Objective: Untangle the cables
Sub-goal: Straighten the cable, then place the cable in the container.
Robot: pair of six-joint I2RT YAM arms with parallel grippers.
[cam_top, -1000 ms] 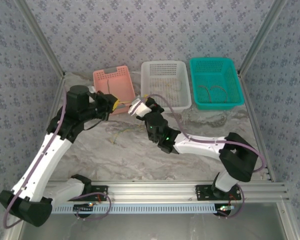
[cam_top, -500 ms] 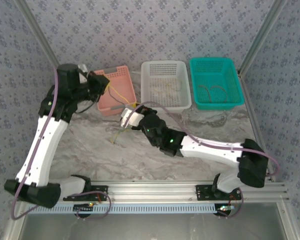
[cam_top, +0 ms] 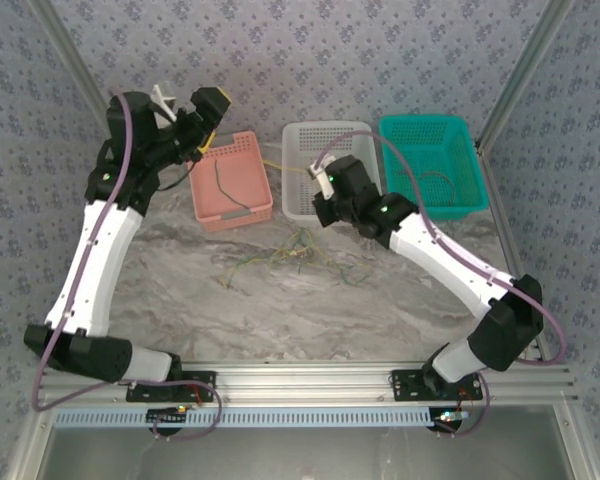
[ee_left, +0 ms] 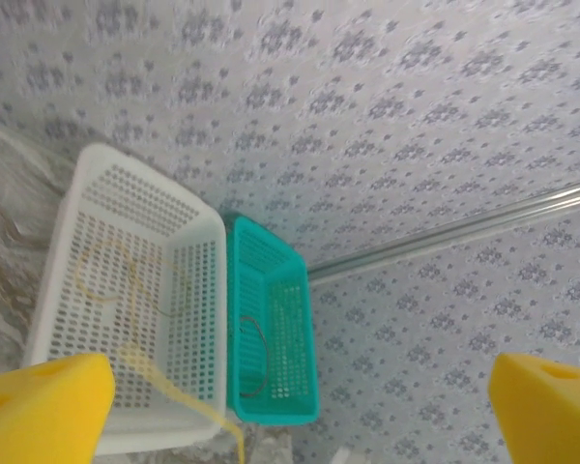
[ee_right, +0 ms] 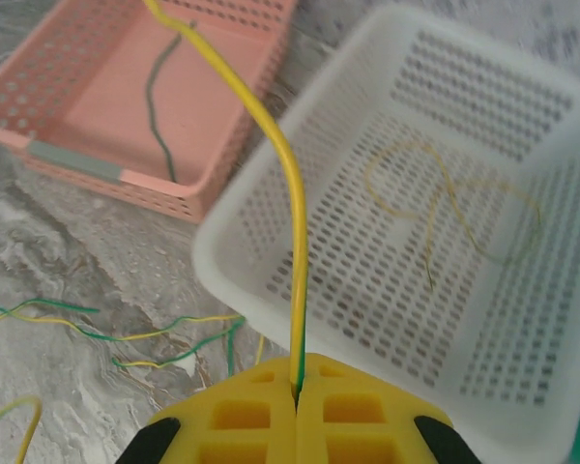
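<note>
The white basket's half (cam_top: pixel 362 150) (ee_right: pixel 483 217) beside the teal basket is farther outward. My right gripper should next move outward over it and let go where yellow cable already lies.
A loose tangle of green and yellow cables (cam_top: pixel 295 245) lies on the marble table in front of the baskets, also seen on the table (ee_right: pixel 126 333). My right gripper (cam_top: pixel 323 182) hovers at the white basket's (cam_top: pixel 370 135) near-left rim, shut (ee_right: pixel 298 389) on a yellow cable (ee_right: pixel 288 193) that arcs up toward the pink basket. My left gripper (cam_top: pixel 202 108) is raised high above the pink basket (cam_top: pixel 255 145), open (ee_left: pixel 300 416), its yellow fingertips (ee_left: pixel 39 411) wide apart with nothing between them. A blurred yellow strand (ee_left: pixel 174 396) hangs below it.
A dark grey cable (ee_right: pixel 159 97) lies in the pink basket. Thin yellow cable (ee_right: pixel 445 203) lies in the white basket (ee_right: pixel 522 319). The teal basket (cam_top: pixel 460 135) at the back right holds a dark loop (ee_left: pixel 256 358). Patterned walls and metal posts enclose the table.
My left gripper has opened and its arm has lifted up and back above the pink basket. My right gripper has moved from mid-table to the white basket, carrying the yellow cable.
</note>
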